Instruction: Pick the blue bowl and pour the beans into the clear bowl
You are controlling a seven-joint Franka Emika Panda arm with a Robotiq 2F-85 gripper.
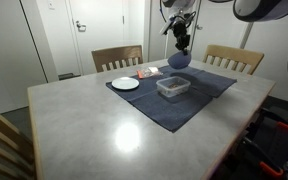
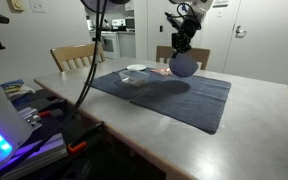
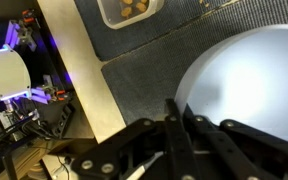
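My gripper will next go down a little toward the far side of the dark mat [image 1: 199, 100] and then let go of the blue bowl's rim.
My gripper [image 1: 181, 43] is shut on the rim of the blue bowl [image 1: 179, 61] and holds it in the air above the far side of the dark mat [image 1: 199, 100]. Both also show in an exterior view, the gripper [image 2: 181, 45] above the bowl [image 2: 184, 66]. In the wrist view the bowl's pale inside [image 3: 254, 90] fills the right side, with my fingers [image 3: 179, 112] pinching its rim. The clear bowl [image 1: 173, 87] rests on the mat, below and in front of the held bowl. In the wrist view the clear bowl [image 3: 134, 10] has brown beans in it.
A white plate [image 1: 125, 83] lies at the mat's corner, with a small red and white item [image 1: 149, 72] beside it. Wooden chairs [image 1: 117, 57] stand behind the table. The table edge [image 3: 69, 90] and lab gear show left of the mat in the wrist view.
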